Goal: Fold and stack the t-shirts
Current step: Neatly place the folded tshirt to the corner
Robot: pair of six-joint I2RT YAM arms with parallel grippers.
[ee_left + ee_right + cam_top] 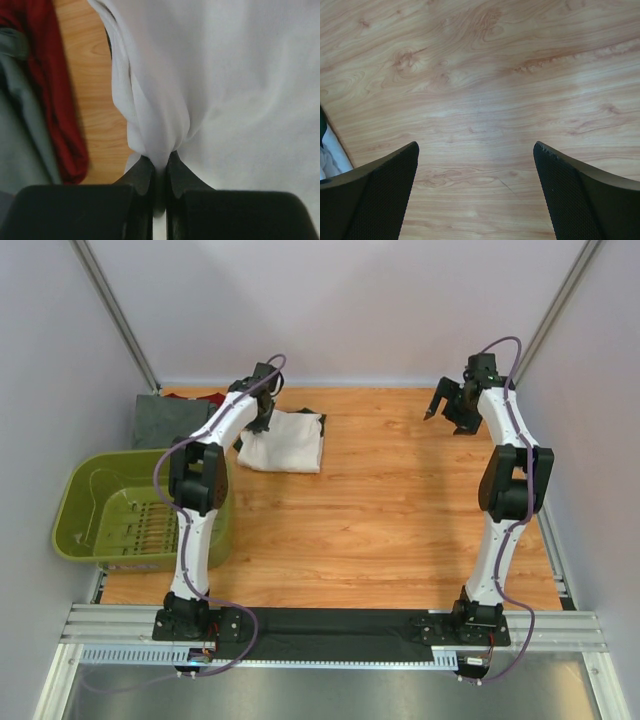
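The grey t-shirt (165,420) lies stacked on the dark red one. Next, the left gripper lifts the white t-shirt (285,443) and lowers it onto the grey t-shirt.
The white t-shirt (285,443) lies folded at the far left of the wooden table. My left gripper (262,418) is at its left edge. In the left wrist view the gripper (160,162) is shut on a bunched fold of the white t-shirt (225,75). The dark red t-shirt (55,100) and the grey t-shirt (20,140) lie just to the left of it; in the top view the grey t-shirt (165,420) covers most of the dark red one (205,395). My right gripper (437,405) is open and empty above bare wood at the far right (476,150).
An olive-green plastic basket (90,480) stands at the table's left edge, near the left arm. White walls close in the back and both sides. A bit of white cloth (330,157) shows at the left edge of the right wrist view.
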